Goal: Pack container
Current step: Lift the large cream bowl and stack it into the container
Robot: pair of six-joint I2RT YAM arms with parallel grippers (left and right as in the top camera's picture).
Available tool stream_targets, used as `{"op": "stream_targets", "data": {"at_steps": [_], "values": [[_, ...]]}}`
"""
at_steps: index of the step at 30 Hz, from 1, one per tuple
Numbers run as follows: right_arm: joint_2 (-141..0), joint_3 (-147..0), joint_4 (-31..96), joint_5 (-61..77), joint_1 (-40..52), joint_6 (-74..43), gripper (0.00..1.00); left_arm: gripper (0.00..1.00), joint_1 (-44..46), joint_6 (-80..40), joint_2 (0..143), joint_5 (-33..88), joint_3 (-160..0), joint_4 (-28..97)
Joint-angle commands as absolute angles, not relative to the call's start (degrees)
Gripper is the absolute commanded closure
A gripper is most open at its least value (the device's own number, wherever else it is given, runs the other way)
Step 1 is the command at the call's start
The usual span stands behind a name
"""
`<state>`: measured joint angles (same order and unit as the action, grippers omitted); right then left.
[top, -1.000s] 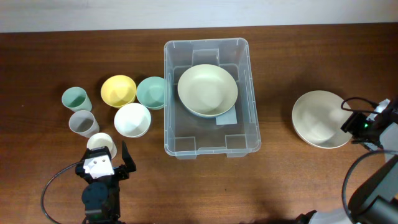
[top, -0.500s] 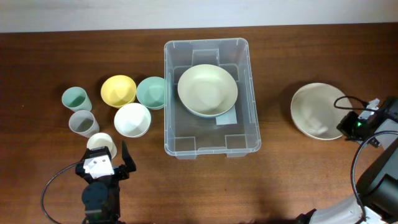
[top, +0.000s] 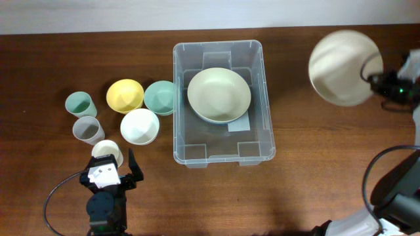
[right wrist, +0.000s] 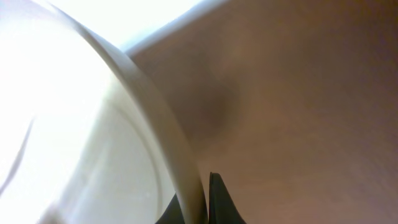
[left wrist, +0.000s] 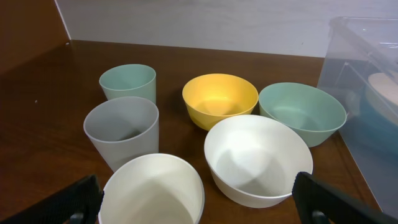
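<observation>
The off-white bowl in the container stands empty, so the robot's right gripper will next go left in the overhead view, then down over the off-white bowl to release the rim of the cream bowl.
The clear container stands at the table's middle with an off-white bowl inside it. My right gripper is shut on the rim of a large cream bowl, which hangs blurred above the table's far right; in the right wrist view that cream bowl's rim is pinched between the fingertips. My left gripper stands open at the front left, right in front of a white cup that sits between its spread fingers, untouched.
Left of the container stand a yellow bowl, a teal bowl, a white bowl, a teal cup and a grey cup. The right arm's cable loops over the table's right side.
My right gripper closed on the cream bowl's rim, lifted it off the table and carried it toward the far edge. The left arm has not moved.
</observation>
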<state>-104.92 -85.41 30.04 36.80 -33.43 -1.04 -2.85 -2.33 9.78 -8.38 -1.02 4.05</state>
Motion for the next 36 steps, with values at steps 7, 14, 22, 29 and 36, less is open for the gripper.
{"op": "stream_targets", "data": {"at_steps": [7,14,22,29,36], "values": [[-101.6,-104.66,35.09,20.51,-6.66,-0.08,0.96,0.0,-2.61,-1.21,9.34,-7.77,-0.58,3.95],[-105.69,-104.38,35.22,3.36,10.74,3.25,0.96,0.0,-2.61,-1.21,9.34,-7.77,-0.58,3.95],[-114.91,-104.36,35.59,0.8,18.41,3.2,0.96,0.0,-2.61,-1.21,9.34,-7.77,-0.58,3.95],[-119.52,-104.36,37.67,0.82,18.96,3.2,0.94,0.0,-2.61,-1.21,9.34,-7.77,-0.58,3.95],[-119.09,-104.68,38.96,0.75,18.96,6.35,0.21,0.0,-2.61,-1.21,9.34,-7.77,-0.58,3.95]]}}
